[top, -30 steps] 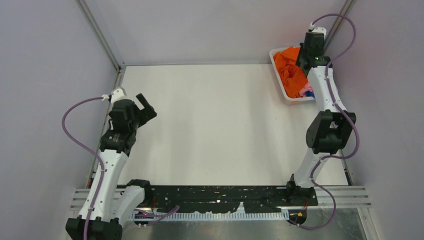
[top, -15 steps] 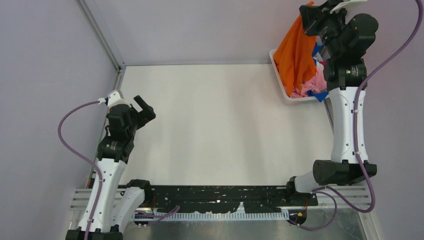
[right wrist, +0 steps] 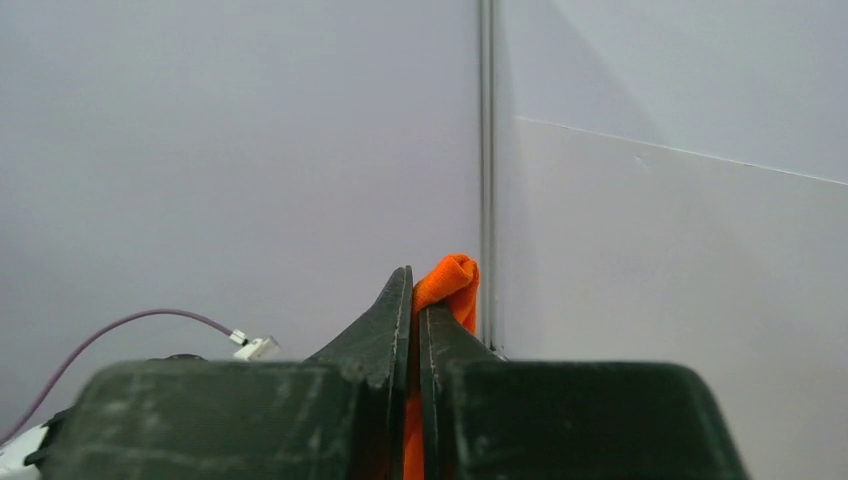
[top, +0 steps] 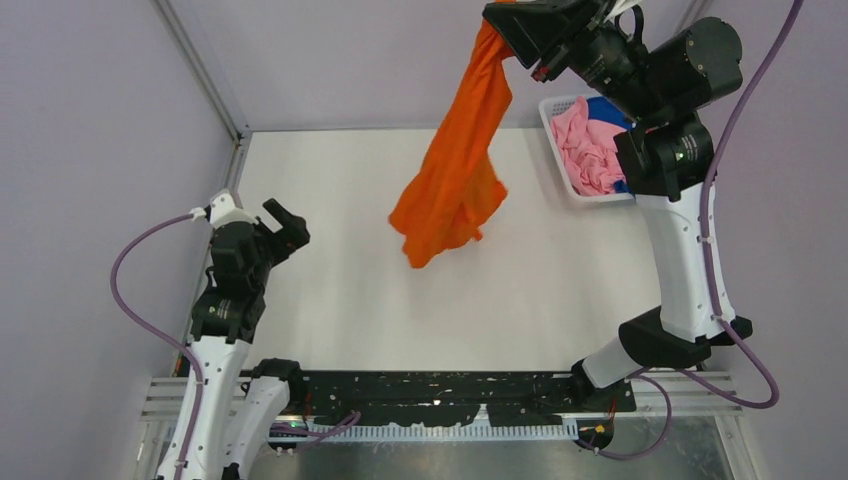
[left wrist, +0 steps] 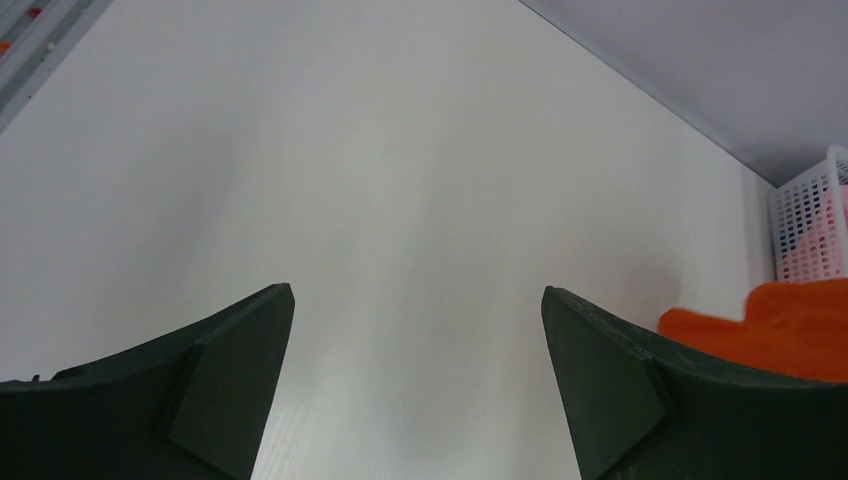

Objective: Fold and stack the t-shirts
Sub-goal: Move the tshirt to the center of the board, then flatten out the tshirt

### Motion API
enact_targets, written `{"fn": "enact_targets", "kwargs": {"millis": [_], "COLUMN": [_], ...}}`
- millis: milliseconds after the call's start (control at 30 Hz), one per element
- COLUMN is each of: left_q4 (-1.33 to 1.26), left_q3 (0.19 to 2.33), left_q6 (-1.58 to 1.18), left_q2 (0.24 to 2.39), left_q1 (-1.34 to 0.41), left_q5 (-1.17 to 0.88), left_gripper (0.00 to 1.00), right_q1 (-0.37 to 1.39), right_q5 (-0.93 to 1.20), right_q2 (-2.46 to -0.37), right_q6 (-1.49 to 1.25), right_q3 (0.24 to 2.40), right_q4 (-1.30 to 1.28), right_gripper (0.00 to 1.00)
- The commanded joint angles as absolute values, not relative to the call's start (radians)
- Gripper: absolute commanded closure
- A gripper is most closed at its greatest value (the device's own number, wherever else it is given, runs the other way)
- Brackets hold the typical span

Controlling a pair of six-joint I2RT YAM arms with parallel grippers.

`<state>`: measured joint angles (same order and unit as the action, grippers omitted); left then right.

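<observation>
To the right of my left gripper in the top view hangs the orange t-shirt's free lower end, so I will bring the fingertips down, back and toward it.
My right gripper (top: 500,18) is raised high at the back and shut on the bright orange t-shirt (top: 455,165), which hangs down in a long bunch over the middle of the white table (top: 330,190). In the right wrist view the orange cloth (right wrist: 447,280) is pinched between the closed fingers. A pink t-shirt (top: 588,150) and a bit of blue cloth (top: 604,108) lie in the white mesh basket (top: 552,103) at the back right. My left gripper (top: 287,222) is open and empty at the left side; in its wrist view the orange shirt (left wrist: 780,335) shows at the right edge.
Grey walls enclose the table on three sides, with metal corner posts (top: 200,70). The basket (left wrist: 808,225) stands against the right wall. A black mounting rail (top: 440,395) runs along the near edge between the arm bases.
My right gripper has lifted the orange t-shirt out of the basket and swung it left over the table; the pink shirt is now uncovered. My left arm has barely moved.
</observation>
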<state>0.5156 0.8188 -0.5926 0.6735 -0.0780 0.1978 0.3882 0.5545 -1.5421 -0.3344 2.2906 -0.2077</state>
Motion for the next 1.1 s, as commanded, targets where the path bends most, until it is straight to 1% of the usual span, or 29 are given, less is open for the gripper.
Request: {"fn": "enact_targets", "kwargs": {"millis": [0, 67, 133, 167, 200, 233, 267, 300, 333, 400, 433, 467, 533, 600, 767, 867, 933, 1067], "left_q4": [0.517, 0.538, 0.563, 0.575, 0.585, 0.596, 0.606, 0.617, 0.626, 0.629, 0.630, 0.631, 0.636, 0.643, 0.627, 0.640, 0.713, 0.871], "left_q3": [0.820, 0.825, 0.831, 0.833, 0.832, 0.832, 0.830, 0.826, 0.822, 0.809, 0.803, 0.796, 0.787, 0.775, 0.709, 0.675, 0.661, 0.622], "left_q6": [-0.610, -0.618, -0.623, -0.626, -0.628, -0.630, -0.630, -0.633, -0.639, -0.649, -0.654, -0.656, -0.659, -0.657, -0.638, -0.614, -0.599, -0.625], "left_q2": [0.654, 0.651, 0.651, 0.652, 0.652, 0.653, 0.657, 0.660, 0.665, 0.679, 0.689, 0.704, 0.743, 0.785, 0.869, 0.893, 0.898, 0.880], "left_q1": [-0.074, -0.073, -0.074, -0.074, -0.074, -0.074, -0.074, -0.074, -0.074, -0.074, -0.074, -0.075, -0.074, -0.074, -0.081, -0.138, -0.222, -0.394], "left_q5": [0.191, 0.205, 0.218, 0.225, 0.230, 0.237, 0.246, 0.254, 0.264, 0.261, 0.255, 0.237, 0.187, 0.126, -0.092, -0.191, -0.188, -0.108], "left_gripper": [0.01, 0.01, 0.01, 0.01, 0.01, 0.01, 0.01, 0.01, 0.01, 0.01, 0.01, 0.01, 0.01, 0.01, 0.01, 0.01, 0.01, 0.01], "right_q1": [0.422, 0.422, 0.422, 0.422, 0.419, 0.414, 0.402, 0.390, 0.360, 0.306, 0.286, 0.242, 0.189, 0.169, 0.166, 0.166, 0.166, 0.166], "right_q5": [0.583, 0.569, 0.496, 0.463, 0.393, 0.352, 0.276, 0.243, 0.184, 0.130, 0.120, 0.104, 0.082, 0.049, -0.057, -0.101, -0.137, -0.186], "right_q2": [-1.537, -1.519, -1.472, -1.452, -1.401, -1.372, -1.315, -1.285, -1.234, -1.178, -1.166, -1.157, -1.170, -1.197, -1.248, -1.252, -1.251, -1.243], "right_q6": [-0.393, -0.397, -0.368, -0.336, -0.318, -0.286, -0.274, -0.267, -0.268, -0.280, -0.293, -0.301, -0.343, -0.332, -0.322, -0.333, -0.334, -0.330], "right_q3": [2.304, 2.276, 2.188, 2.103, 2.053, 1.936, 1.872, 1.728, 1.659, 1.373, 1.304, 1.186, 1.038, 0.948, 0.893, 0.883, 0.880, 0.872], "right_q4": [-0.166, -0.180, -0.208, -0.220, -0.239, -0.244, -0.247, -0.245, -0.235, -0.227, -0.226, -0.224, -0.218, -0.208, -0.225, -0.226, -0.232, -0.250], "right_gripper": [0.95, 0.95, 0.95, 0.95, 0.95, 0.95, 0.95, 0.95, 0.95, 0.95, 0.95, 0.95, 0.95, 0.95, 0.95, 0.95, 0.95, 0.95]}}
